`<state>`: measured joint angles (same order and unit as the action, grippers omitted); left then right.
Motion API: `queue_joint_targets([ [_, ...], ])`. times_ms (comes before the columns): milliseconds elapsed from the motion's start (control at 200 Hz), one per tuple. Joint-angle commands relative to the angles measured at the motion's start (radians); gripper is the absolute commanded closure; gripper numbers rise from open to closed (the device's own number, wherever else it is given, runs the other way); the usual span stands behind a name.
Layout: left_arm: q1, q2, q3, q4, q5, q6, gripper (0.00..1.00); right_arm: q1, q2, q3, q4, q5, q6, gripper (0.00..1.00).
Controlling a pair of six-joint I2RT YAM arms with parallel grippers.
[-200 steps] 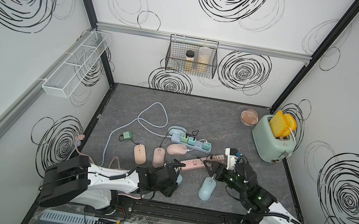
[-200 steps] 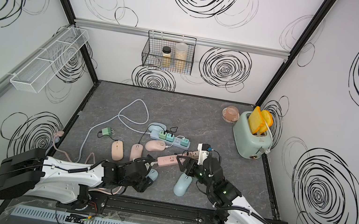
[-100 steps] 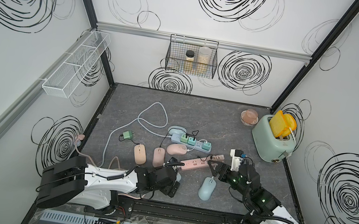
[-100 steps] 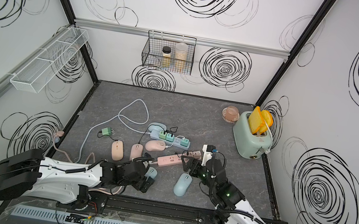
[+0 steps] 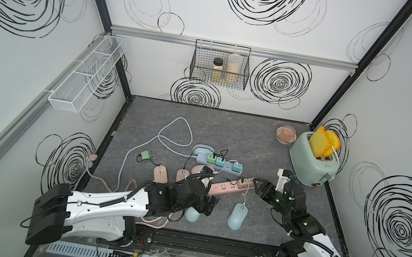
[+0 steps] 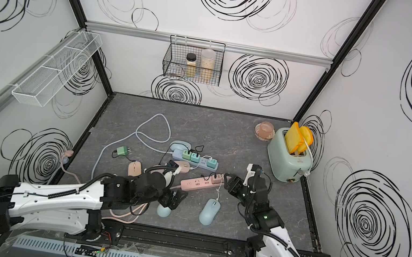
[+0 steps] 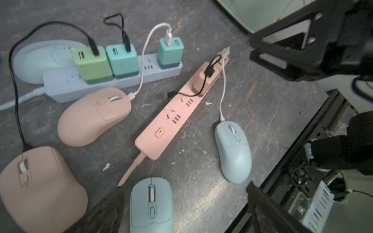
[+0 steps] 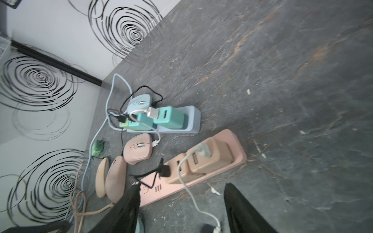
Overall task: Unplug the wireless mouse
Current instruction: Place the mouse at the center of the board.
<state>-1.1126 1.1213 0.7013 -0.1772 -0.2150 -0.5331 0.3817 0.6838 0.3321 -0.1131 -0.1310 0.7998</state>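
My left gripper moves off the flat mouse next, outward along the pink power strip and down astride the second pink adapter, because the black cable still sits there.
A flat light-blue mouse lies at the front of the table with no cable in it, also seen in both top views. My left gripper hovers over it, open, with the mouse near one finger. A black cable's free plug lies beside the pink power strip; its other end sits in a pink adapter. My right gripper stands open at the strip's right end. A white cable runs between its fingers to a rounder light-blue mouse.
A blue power strip with three green adapters lies behind, cabled to a pink mouse and others. More pink mice lie at the left. A green plug, a toaster and a pink cup stand further off.
My left gripper's jaws have gone from half closed to wide open above the flat blue mouse. The right gripper's jaws have narrowed a little at the strip's end.
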Motion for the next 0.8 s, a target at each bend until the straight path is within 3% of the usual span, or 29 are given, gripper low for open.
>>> queue_joint_targets([
  [0, 0.013, 0.126, 0.104, 0.087, 0.049, 0.139, 0.07, -0.073, 0.044, 0.035, -0.009, -0.069, -0.040, 0.34],
  [250, 0.044, 0.432, 0.360, 0.096, 0.134, 0.370, 0.19, -0.119, 0.057, 0.040, -0.022, -0.081, -0.051, 0.35],
  [485, 0.073, 0.546, 0.457, 0.069, 0.179, 0.518, 0.28, -0.121, 0.026, 0.011, -0.033, -0.085, -0.047, 0.35],
  [795, 0.094, 0.664, 0.524, 0.042, 0.163, 0.593, 0.38, -0.123, 0.019, -0.004, -0.023, -0.096, -0.042, 0.35],
])
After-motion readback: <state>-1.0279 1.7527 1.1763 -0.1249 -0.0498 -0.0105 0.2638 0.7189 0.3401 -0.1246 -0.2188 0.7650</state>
